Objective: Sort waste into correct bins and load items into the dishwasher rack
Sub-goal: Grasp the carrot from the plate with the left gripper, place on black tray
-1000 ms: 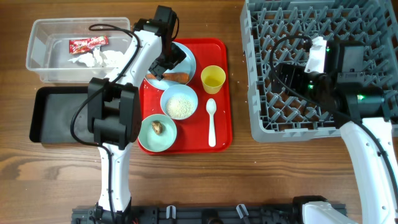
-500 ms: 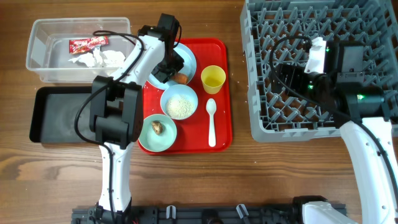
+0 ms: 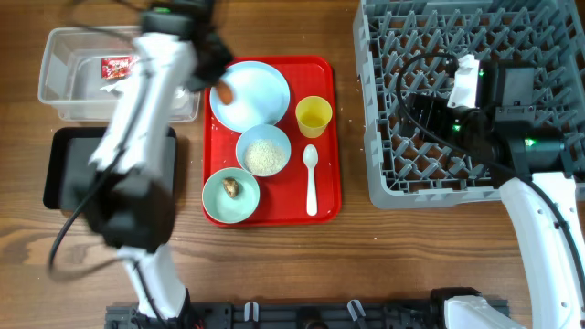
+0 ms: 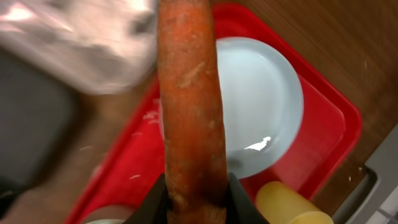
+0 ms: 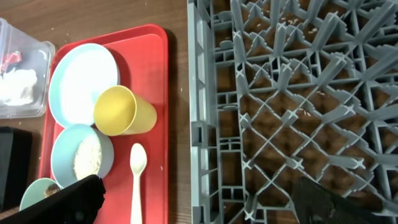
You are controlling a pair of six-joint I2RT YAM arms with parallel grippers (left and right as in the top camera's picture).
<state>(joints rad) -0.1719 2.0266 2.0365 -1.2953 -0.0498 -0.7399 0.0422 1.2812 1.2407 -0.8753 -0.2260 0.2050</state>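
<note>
The robot's left gripper will move back, to the left in the overhead view and down into the black tray (image 3: 77, 168) (image 4: 31, 115), to let go of the carrot apart from the tub's wrapper.
My left gripper (image 4: 196, 202) is shut on the orange carrot piece (image 4: 189, 93), held above the left rim of the pale blue plate (image 3: 256, 91); the arm is blurred in the overhead view. On the red tray (image 3: 324, 196) stand the light blue bowl of rice (image 3: 263, 151), the pale green bowl with a brown lump (image 3: 230, 194), the yellow cup (image 3: 313, 116) and the white spoon (image 3: 310, 178). The clear tub (image 3: 64, 87) holds the red wrapper (image 3: 119, 66) and tissue. My right gripper (image 5: 199, 205) hangs open over the grey rack (image 3: 384, 137).
The black tray (image 3: 69, 169) lies just in front of the clear tub, left of the red tray. Bare wooden table shows between the red tray and the rack, and along the front edge.
The left gripper has shut on the carrot piece, lifted it off the plate and swung left toward the clear tub. The right arm has not moved.
</note>
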